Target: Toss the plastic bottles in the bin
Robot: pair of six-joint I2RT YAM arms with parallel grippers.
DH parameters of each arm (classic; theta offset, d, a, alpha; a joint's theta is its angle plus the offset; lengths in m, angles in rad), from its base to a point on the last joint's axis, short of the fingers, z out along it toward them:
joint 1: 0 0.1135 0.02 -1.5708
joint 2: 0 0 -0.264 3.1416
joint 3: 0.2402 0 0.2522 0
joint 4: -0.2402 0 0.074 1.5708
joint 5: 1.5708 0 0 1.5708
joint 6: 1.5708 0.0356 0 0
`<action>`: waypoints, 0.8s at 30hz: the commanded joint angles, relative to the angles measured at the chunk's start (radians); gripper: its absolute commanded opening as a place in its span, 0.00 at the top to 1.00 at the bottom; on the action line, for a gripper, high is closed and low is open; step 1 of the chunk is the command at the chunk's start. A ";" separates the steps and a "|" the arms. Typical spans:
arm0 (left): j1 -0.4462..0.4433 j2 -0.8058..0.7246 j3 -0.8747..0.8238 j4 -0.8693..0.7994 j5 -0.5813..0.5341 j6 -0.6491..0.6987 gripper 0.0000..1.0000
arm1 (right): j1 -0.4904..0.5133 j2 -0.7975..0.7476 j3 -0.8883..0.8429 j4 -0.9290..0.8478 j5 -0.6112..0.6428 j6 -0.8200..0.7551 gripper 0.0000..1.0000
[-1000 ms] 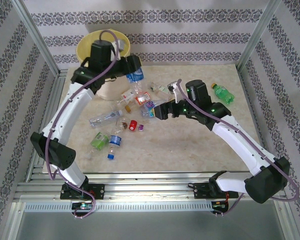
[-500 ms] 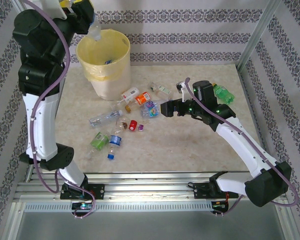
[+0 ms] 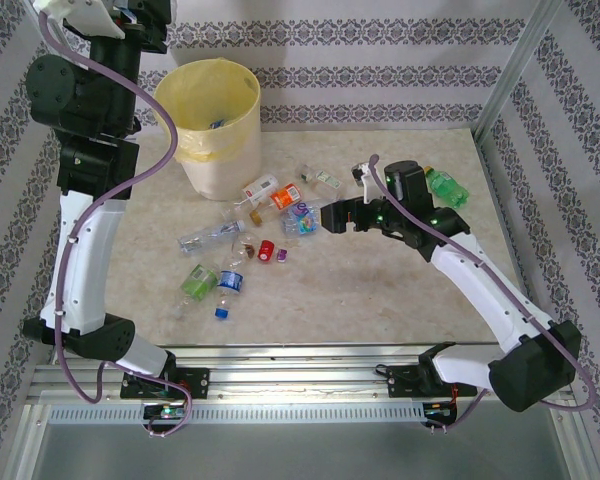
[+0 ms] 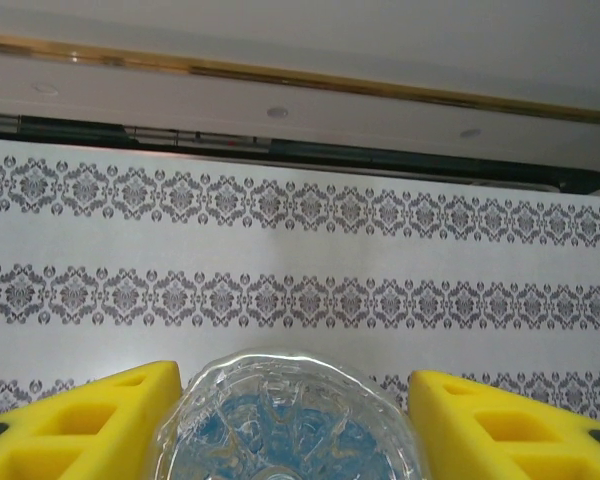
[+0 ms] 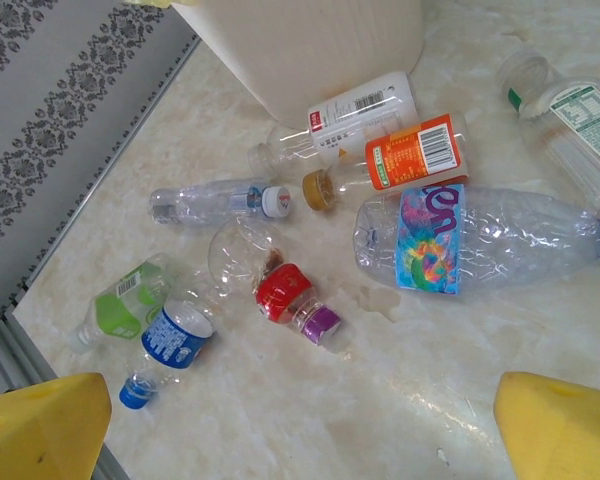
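Note:
Next, my left gripper swings across and lowers to the bin's opening [image 3: 210, 96] to release the bottle, since the opening lies below the gripper and off to its side.
The base of a clear plastic bottle [image 4: 285, 430] with a blue label sits between the yellow fingers [image 4: 90, 425] of my left gripper [image 4: 290, 405], which is shut on it and faces the patterned wall. The left arm [image 3: 80, 90] is raised high, left of the bin [image 3: 220, 170], a cream bucket with a yellow liner. My right gripper [image 3: 325, 216] hangs open above the table, just right of the scattered bottles: a multicolour-label one [image 5: 450, 240], an orange-label one [image 5: 410, 155], a red-label one [image 5: 285, 292] and a blue-label one [image 5: 175, 335].
A green bottle [image 3: 447, 187] lies behind the right arm near the table's right side. A clear bottle with a green-and-white label [image 5: 570, 120] lies at the back of the cluster. Metal frame posts [image 3: 505, 85] and patterned walls enclose the marble table [image 3: 380, 290].
The left arm has risen from the bottles beside the bin to high up at the back left, bottle still held. The right gripper has drawn slightly right, still open.

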 commanded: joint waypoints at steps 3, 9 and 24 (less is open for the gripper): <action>0.007 0.023 -0.041 0.095 -0.018 0.004 1.00 | -0.012 0.020 0.029 0.034 -0.012 0.016 0.02; 0.096 0.077 -0.219 0.044 0.007 -0.165 0.90 | -0.036 0.016 0.026 -0.055 0.065 0.010 0.02; 0.145 0.124 -0.089 -0.372 0.215 -0.374 0.00 | -0.339 0.076 0.050 -0.381 0.325 0.053 0.02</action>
